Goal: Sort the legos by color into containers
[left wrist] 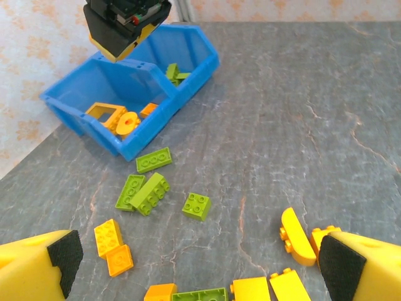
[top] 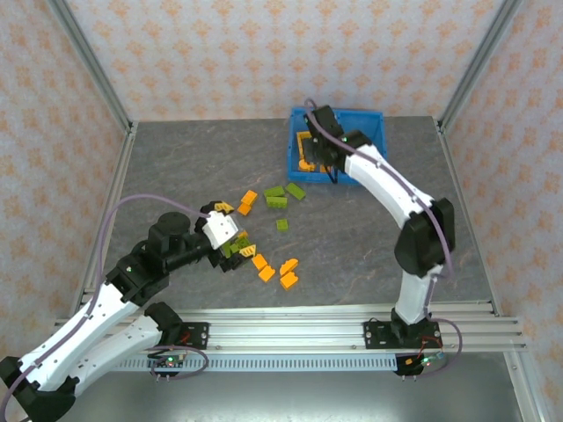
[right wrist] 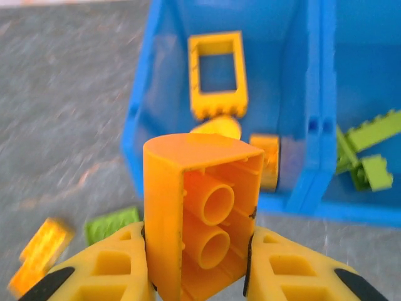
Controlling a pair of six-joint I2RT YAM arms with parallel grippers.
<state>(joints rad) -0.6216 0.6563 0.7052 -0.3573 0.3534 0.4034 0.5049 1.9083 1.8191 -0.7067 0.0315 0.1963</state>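
My right gripper is about to release the orange lego [right wrist: 197, 213]. Next it will move outward and down into the blue bin's section with the orange frame piece and let the lego go there, because orange pieces already lie in it.
My right gripper [right wrist: 198, 271] is shut on an orange lego [right wrist: 197, 213] with a rounded top, its hollow underside facing the camera. It hangs over the front of the left compartment of the blue bin [top: 380, 123], where my right gripper [top: 318, 145] shows from above. That compartment holds an orange frame piece [right wrist: 217, 74] and other orange pieces. Green bricks [right wrist: 366, 153] lie in the right compartment. My left gripper [left wrist: 202, 266] stands open high over loose legos on the table: a green square brick [left wrist: 197, 205], an orange curved piece [left wrist: 297, 235], green bricks [left wrist: 150, 193]. From above, my left gripper [top: 230, 242] is at the pile's left side.
Loose orange bricks [top: 248, 204] and green bricks [top: 274, 193] are scattered across the grey table between the bin and my left gripper. More orange bricks [top: 288, 272] lie nearer the front. Metal frame posts [top: 97, 79] and patterned walls bound the table.
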